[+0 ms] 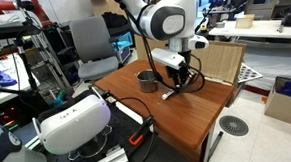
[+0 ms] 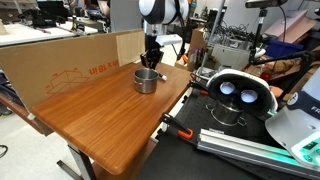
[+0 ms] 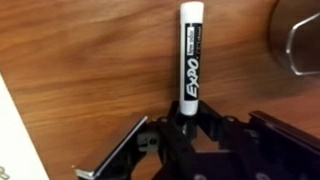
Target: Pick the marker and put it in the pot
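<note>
The pot is to the gripper's right in the wrist view. The robot's gripper will next lift the marker clear of the pot's rim, move over the pot's opening [image 2: 147, 74] [image 3: 308, 46], go down and let go.
The marker [image 3: 191, 55] is a slim Expo pen with a white body and a dark label. In the wrist view it lies along the wooden table, with its white end between the fingers of my gripper [image 3: 186, 120], which looks shut on it. In an exterior view the gripper [image 1: 179, 81] is low over the table just beside the small grey metal pot [image 1: 147, 81], and the marker [image 1: 171, 91] slants down from it. The pot [image 2: 146, 80] stands in front of the gripper [image 2: 152, 58] in an exterior view. The pot's rim [image 3: 300, 40] shows at the wrist view's upper right.
A white headset-like device [image 1: 73, 125] sits on a larger metal bowl [image 2: 228, 112] by the table's edge. A cardboard box wall [image 2: 70, 60] runs along one side of the table. A grey chair [image 1: 92, 49] stands behind it. An orange clamp [image 2: 170, 125] grips the edge of the black metal plate beside the table.
</note>
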